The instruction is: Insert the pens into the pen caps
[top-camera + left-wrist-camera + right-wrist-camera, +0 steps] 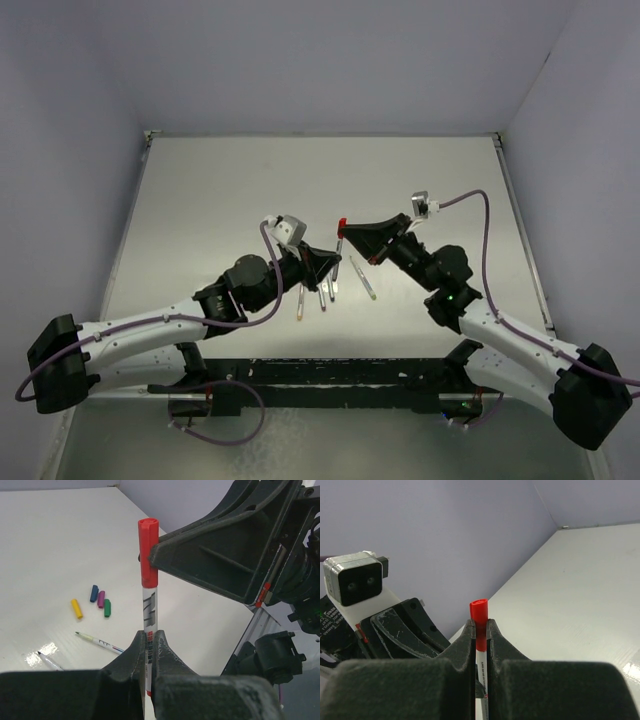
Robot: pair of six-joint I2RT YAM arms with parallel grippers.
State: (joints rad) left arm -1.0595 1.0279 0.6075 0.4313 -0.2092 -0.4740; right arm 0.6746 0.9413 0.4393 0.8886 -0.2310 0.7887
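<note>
The robot will swing its left gripper to the left in the top view, tilt it downward, lower it and let go, because bare tabletop clear of the loose pens is below it there.
My left gripper (148, 636) is shut on the lower barrel of a pale pen (149, 605) and holds it upright above the table. A red cap (148, 555) sits on the pen's top end. My right gripper (480, 625) is shut on that red cap (480, 615), with the pen barrel (483, 672) running down between its fingers. In the top view both grippers, left (332, 268) and right (346, 240), meet at mid-table with the red cap (342, 222) above them. Yellow (76, 608), blue (94, 593), purple (101, 599) and green (107, 608) caps lie together on the table.
Two uncapped pens (100, 643) (49, 661) lie on the table near the loose caps. In the top view loose pens (300, 302) (362, 280) lie just in front of the grippers. The left wrist camera (355, 580) is close beside the right gripper.
</note>
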